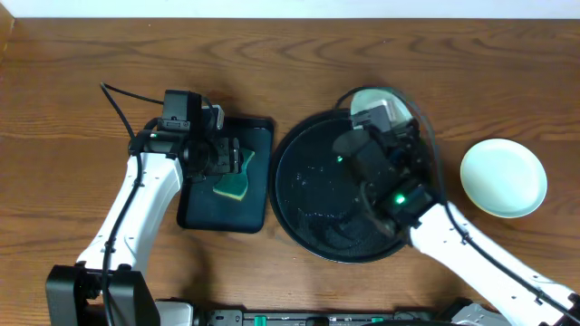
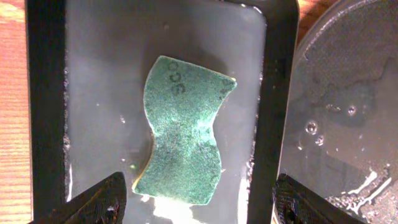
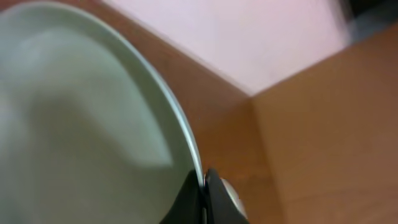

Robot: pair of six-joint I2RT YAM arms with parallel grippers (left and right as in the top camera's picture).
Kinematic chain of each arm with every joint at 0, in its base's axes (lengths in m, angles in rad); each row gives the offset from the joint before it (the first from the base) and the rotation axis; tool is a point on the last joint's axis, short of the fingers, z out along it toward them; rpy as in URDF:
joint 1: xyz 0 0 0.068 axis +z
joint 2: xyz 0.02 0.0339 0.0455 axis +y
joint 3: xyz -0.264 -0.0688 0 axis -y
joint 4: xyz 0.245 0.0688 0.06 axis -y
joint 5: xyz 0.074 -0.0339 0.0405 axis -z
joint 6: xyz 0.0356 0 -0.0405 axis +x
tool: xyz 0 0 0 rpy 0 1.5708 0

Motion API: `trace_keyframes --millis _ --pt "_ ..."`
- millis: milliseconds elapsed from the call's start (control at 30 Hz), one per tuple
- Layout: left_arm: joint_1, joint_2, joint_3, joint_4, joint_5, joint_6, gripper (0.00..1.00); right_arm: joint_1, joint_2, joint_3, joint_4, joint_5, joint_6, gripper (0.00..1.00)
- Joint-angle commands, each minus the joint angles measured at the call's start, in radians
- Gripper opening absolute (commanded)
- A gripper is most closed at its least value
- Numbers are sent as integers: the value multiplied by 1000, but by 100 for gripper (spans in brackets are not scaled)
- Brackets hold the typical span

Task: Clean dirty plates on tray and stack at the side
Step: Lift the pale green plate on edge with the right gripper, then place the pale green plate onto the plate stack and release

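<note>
The other mint-blue plate [image 1: 504, 177] lies below my right gripper, to the right in the overhead view, so my right gripper should move over it, lower and release.
The large round black tray [image 1: 308, 195] lies wet at the table's middle. My right gripper [image 3: 203, 186] is shut on the rim of a pale mint-blue plate [image 3: 81, 137] and holds it tilted above the tray's far edge; the plate [image 1: 373, 94] shows partly behind the arm in the overhead view. Another mint-blue plate [image 1: 504, 177] lies on the bare wood at the right. My left gripper [image 2: 196, 202] is open above the rectangular black tray [image 1: 260, 136], just short of a green sponge [image 2: 183, 140]. The yellow plate is out of view.
The sponge [image 1: 236, 177] lies in the wet rectangular tray [image 2: 273, 93], left of the round tray. Water drops cover the round tray [image 2: 348, 118]. Bare wood tabletop [image 1: 72, 109] surrounds both trays.
</note>
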Motion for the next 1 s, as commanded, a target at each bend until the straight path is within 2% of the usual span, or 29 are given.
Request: trace_keyframes --millis 0,100,200,333,667,800,833,933,967 --pt "2 0 -8 -3 -9 -5 76 -146 -19 8 -94 -311 377 1" --pt "2 0 -8 -3 -8 -5 76 -282 -19 7 -133 -500 485 1" --pt "2 0 -8 -6 -8 -5 76 -432 -19 7 -141 -672 531 1" --pt "2 0 -8 -11 -8 -5 76 -630 -19 7 -182 -823 613 1" --pt "2 0 -8 -10 -8 -5 77 -1067 -7 -45 -266 -875 731 1" --pt "2 0 -8 -10 -9 -5 77 -1187 -7 -86 -264 -875 744 2" --pt "2 0 -8 -10 -9 -5 77 -1210 -7 -95 -262 -877 744 5" --pt "2 0 -8 -10 -8 -5 77 -1254 -7 -113 -246 -939 742 33" --pt "2 0 -8 -10 -8 -5 77 -1263 -7 -114 -224 -1036 683 41"
